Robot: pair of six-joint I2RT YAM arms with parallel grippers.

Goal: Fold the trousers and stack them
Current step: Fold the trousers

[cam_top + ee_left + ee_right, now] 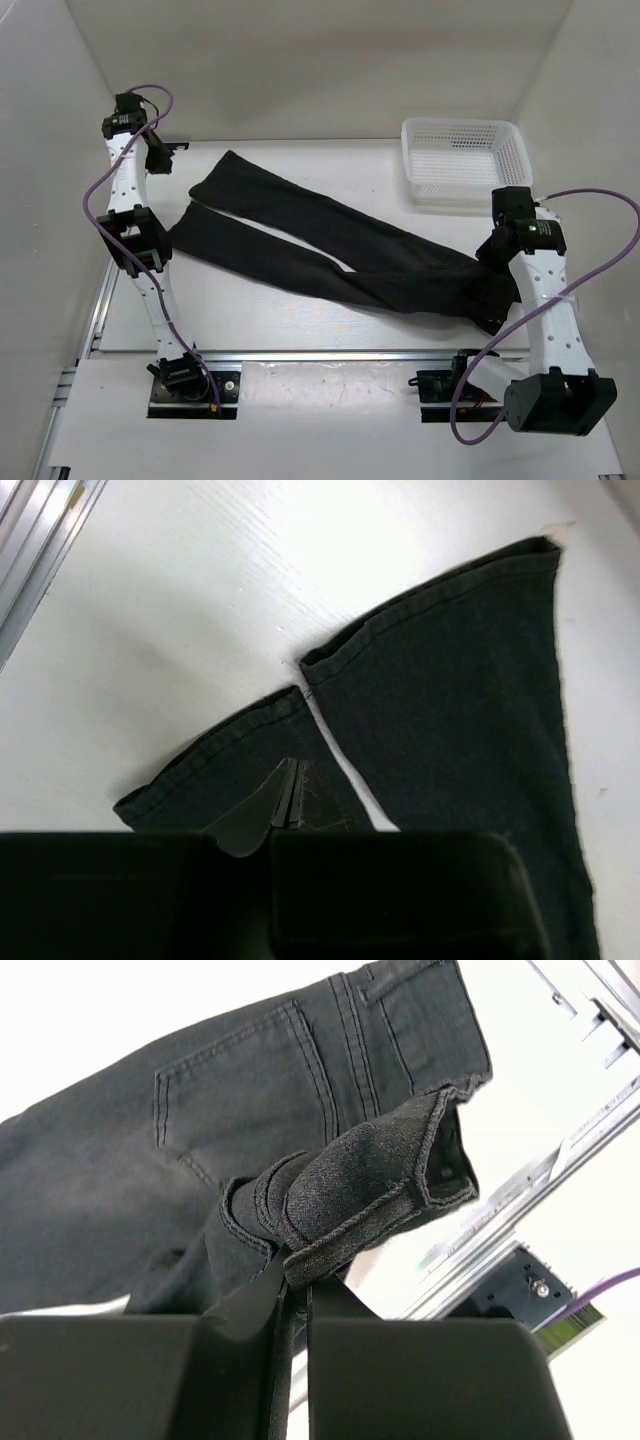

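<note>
The back-pocket half of the trousers lies flat at the trousers' far waist corner (436, 992). My right gripper should next carry the pinched waistband outward, toward the basket, and let go of it over that corner.
The black trousers (330, 250) lie spread diagonally on the white table, with the two leg cuffs at the back left and the waist at the front right. My left gripper (158, 160) is shut and empty, just left of the far cuff. In the left wrist view its closed tips (288, 765) hover over one cuff, with the other leg (460, 700) to the right. My right gripper (497, 250) is shut on the trousers' waistband and holds it bunched and lifted. The right wrist view shows the jaws (298, 1280) pinching the waistband fold (370, 1180), with a back pocket behind it.
A white mesh basket (465, 160) stands at the back right, beyond the right gripper. An aluminium rail (330, 355) runs along the table's front edge and also shows in the right wrist view (560, 1150). White walls enclose the back and sides.
</note>
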